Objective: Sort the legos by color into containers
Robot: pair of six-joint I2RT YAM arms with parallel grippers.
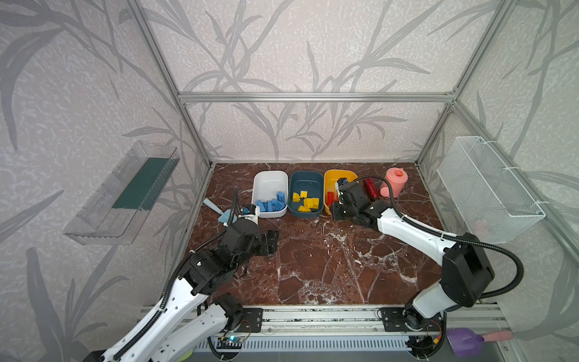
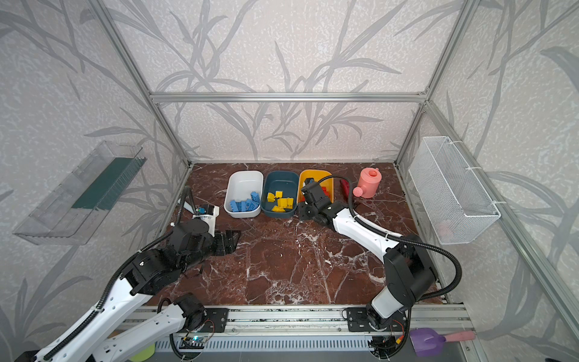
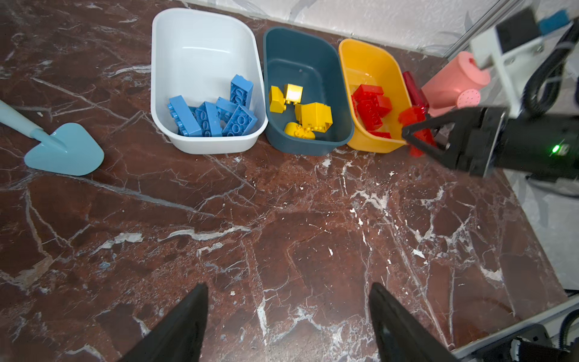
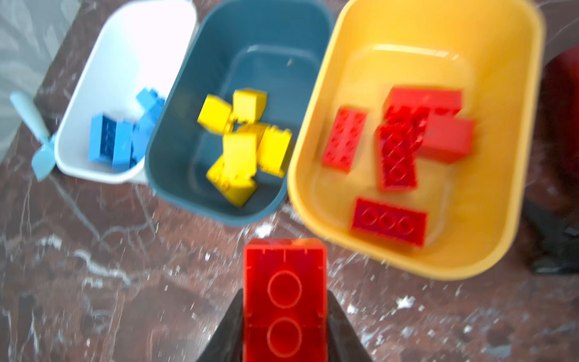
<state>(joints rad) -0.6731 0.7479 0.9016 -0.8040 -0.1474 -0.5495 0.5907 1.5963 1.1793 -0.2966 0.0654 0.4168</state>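
My right gripper moves outward past the yellow tub's near rim, over the red legos in the yellow tub (image 4: 399,160), and releases its lego next. That tub holds only red.
Three containers stand in a row at the back: a white tub (image 1: 270,183) with several blue legos (image 1: 272,204), a teal tub (image 1: 306,185) with several yellow legos (image 1: 306,200), and a yellow tub (image 1: 331,179) with several red legos (image 3: 371,106). My right gripper (image 4: 284,326) is shut on a translucent red lego (image 4: 284,282), hollow underside toward the camera. It hangs over the table just in front of the yellow tub's near rim (image 4: 360,250). My left gripper (image 3: 288,291) is open and empty above bare marble, in front of the white tub.
A light blue toy shovel (image 3: 65,153) lies left of the white tub. A red cylindrical tool (image 1: 371,188) and a pink watering can (image 1: 395,181) sit right of the yellow tub. A wire basket (image 1: 488,188) and a clear tray (image 1: 125,194) hang on the side walls.
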